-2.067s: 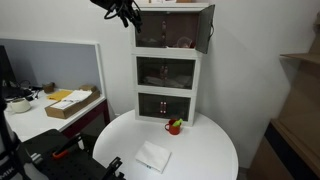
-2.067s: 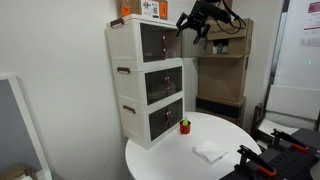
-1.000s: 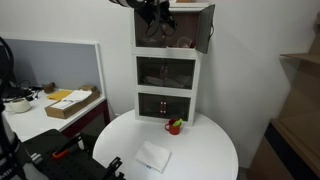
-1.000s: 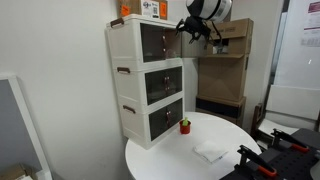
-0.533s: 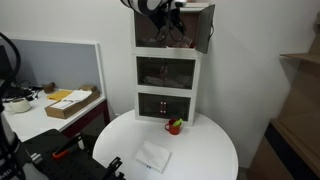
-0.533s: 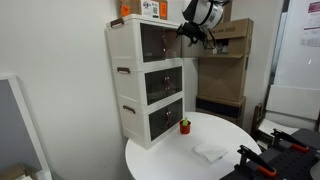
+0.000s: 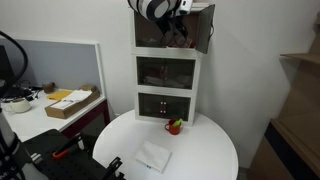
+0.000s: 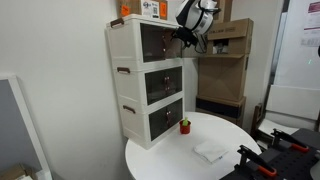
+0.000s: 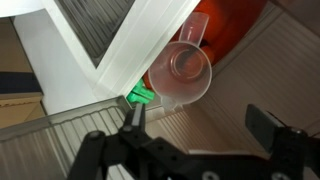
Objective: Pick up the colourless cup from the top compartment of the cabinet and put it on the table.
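My gripper pushes outward next, deeper into the cabinet's top compartment, bringing its spread fingers to either side of the rim of the colourless cup (image 9: pixel 185 72), which stands just ahead of them, still ungrasped.
The white cabinet (image 7: pixel 168 75) of three stacked compartments stands at the back of the round white table (image 7: pixel 205 150), in both exterior views (image 8: pixel 150 85). The top compartment (image 7: pixel 158 38) has its dark door (image 7: pixel 207 27) swung open. My gripper (image 7: pixel 178 32) reaches into that opening, also seen in an exterior view (image 8: pixel 186 36). In the wrist view the colourless cup (image 9: pixel 185 72) stands on the ribbed floor of the compartment, just ahead of my open gripper (image 9: pixel 200 122). Its fingers (image 9: pixel 135 115) are spread wide, apart from the cup and holding nothing.
An orange object (image 9: pixel 228 28) sits behind the cup and a small green thing (image 9: pixel 140 95) to its left. On the table are a small red cup (image 7: pixel 174 126) and a white cloth (image 7: pixel 153 156). A rectangular desk with a cardboard box (image 7: pixel 70 103) stands beside it.
The arm has swung from the cabinet's top left corner across to the open top compartment. The gripper now reaches into the opening.
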You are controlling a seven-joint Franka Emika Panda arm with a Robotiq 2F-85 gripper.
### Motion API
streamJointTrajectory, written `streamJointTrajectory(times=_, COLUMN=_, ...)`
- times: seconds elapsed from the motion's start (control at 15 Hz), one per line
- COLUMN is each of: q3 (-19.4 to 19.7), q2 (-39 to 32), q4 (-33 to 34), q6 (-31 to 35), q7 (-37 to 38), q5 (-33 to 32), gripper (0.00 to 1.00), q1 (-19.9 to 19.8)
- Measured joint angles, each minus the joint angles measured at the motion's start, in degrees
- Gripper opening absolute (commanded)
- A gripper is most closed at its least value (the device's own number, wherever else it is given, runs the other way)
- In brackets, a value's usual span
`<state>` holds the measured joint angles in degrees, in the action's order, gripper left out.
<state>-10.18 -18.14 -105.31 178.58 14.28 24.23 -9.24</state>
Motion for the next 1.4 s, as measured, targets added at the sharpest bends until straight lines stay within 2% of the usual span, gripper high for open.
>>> streamJointTrajectory(times=0.47, q3=-4.95, q2=-7.35, q4=9.47, q6=-1.27, q7=-0.04, q5=0.05, gripper=1.00, q1=-3.27)
streamJointTrajectory(times=1.0, q3=-6.80, q2=-12.52, q4=15.37, q6=-3.93, q7=-0.04, q5=-0.29, gripper=0.96, q1=-3.40)
streamJointTrajectory(times=1.07, q3=-6.61, q2=-13.01, q4=15.80, q6=-3.93, q7=-0.04, q5=-0.51, gripper=0.89, q1=-3.29)
streamJointTrajectory(times=1.13, q3=-6.33, q2=-13.52, q4=16.23, q6=-3.90, q7=-0.04, q5=-0.77, gripper=0.69, q1=-3.16)
streamJointTrajectory(times=1.4, q3=-4.99, q2=-15.31, q4=17.74, q6=-3.88, q7=-0.03, q5=-2.31, gripper=0.40, q1=-2.48)
